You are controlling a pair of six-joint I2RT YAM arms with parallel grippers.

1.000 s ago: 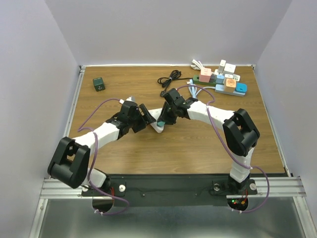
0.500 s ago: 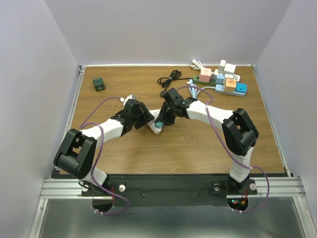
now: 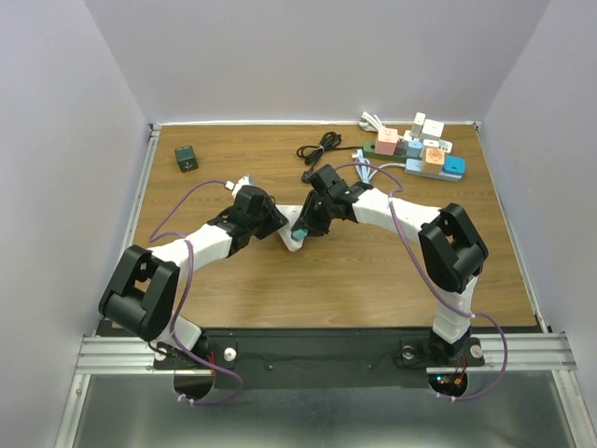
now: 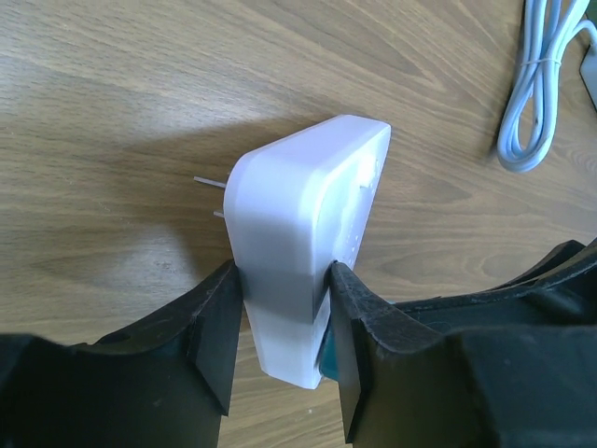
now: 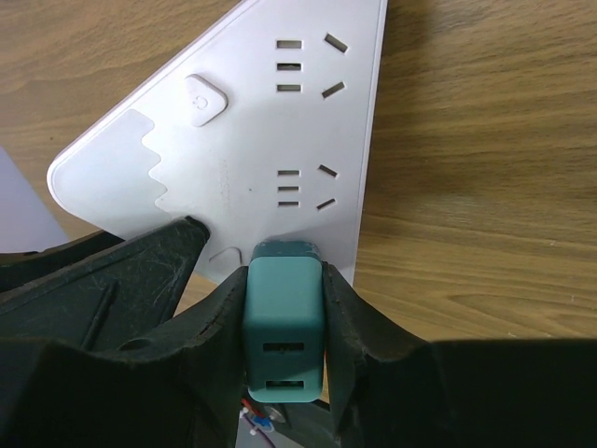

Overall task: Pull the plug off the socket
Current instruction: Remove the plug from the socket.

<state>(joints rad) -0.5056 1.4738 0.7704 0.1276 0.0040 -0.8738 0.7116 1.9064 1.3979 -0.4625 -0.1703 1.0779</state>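
My right gripper draws off the socket block (image 5: 261, 140) next, then goes left in the top view and down to release the plug, since open tabletop lies below there.
A white socket block (image 5: 261, 140) is held tilted just above the wooden table, its face with several outlets toward the right wrist camera. A teal plug (image 5: 283, 313) with two USB slots sits in its lower outlet. My right gripper (image 5: 283, 317) is shut on the teal plug. My left gripper (image 4: 280, 317) is shut on the white socket block (image 4: 308, 215), its fingers (image 4: 219, 327) pressing both sides; two metal prongs stick out at its back. In the top view both grippers meet at mid-table, the left gripper (image 3: 277, 222) beside the right gripper (image 3: 300, 229).
Several power strips with coloured plugs (image 3: 417, 152) lie at the back right. A coiled black cable (image 3: 320, 147) lies at the back centre, a dark green cube (image 3: 187, 158) at the back left. A pale blue cable (image 4: 536, 89) lies near the socket.
My left arm has swung forward and its gripper has closed in on the socket block beside the right gripper. The right arm has barely moved.
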